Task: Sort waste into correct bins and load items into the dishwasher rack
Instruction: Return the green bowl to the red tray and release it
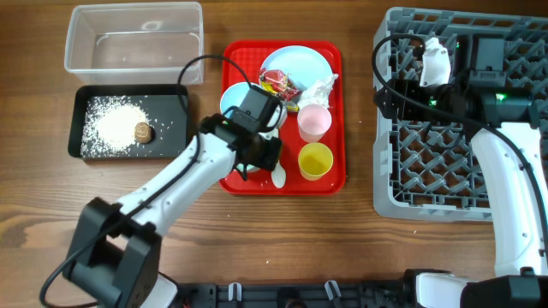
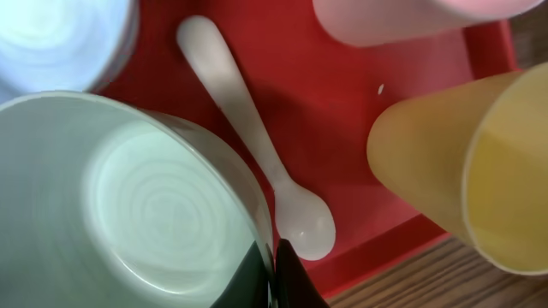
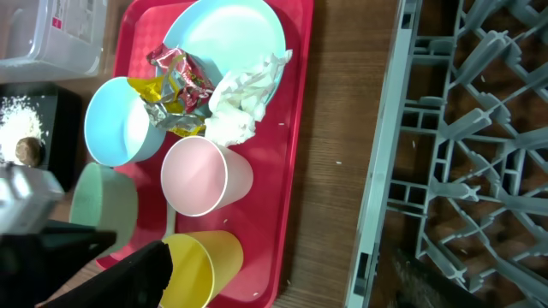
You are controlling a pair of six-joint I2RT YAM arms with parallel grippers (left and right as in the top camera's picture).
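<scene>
The green bowl goes down onto the red tray's near corner point(image 1: 232, 181) next, below my left gripper, which then releases the bowl's rim.
My left gripper point(image 1: 259, 156) is shut on the rim of a green bowl point(image 2: 128, 197) over the red tray point(image 1: 336, 175); the jaws point(image 2: 276, 257) pinch its wall. The second bowl point(image 1: 234, 100) stands behind it. The white spoon point(image 2: 257, 145) lies beside the held bowl. The pink cup point(image 1: 313, 121) and yellow cup point(image 1: 315, 160) stand to the right. The plate point(image 1: 300, 62) carries red and yellow wrappers point(image 1: 280, 83) and the tissue point(image 1: 322, 87). My right gripper point(image 3: 274, 282) is open and empty over the left part of the grey rack point(image 1: 428, 158).
The black tray point(image 1: 175, 98) at the left holds rice point(image 1: 110, 126) and the brown piece point(image 1: 143, 132). The clear tub point(image 1: 137, 60) stands behind it with a few grains inside. A strip of bare wood lies between the red tray and the rack.
</scene>
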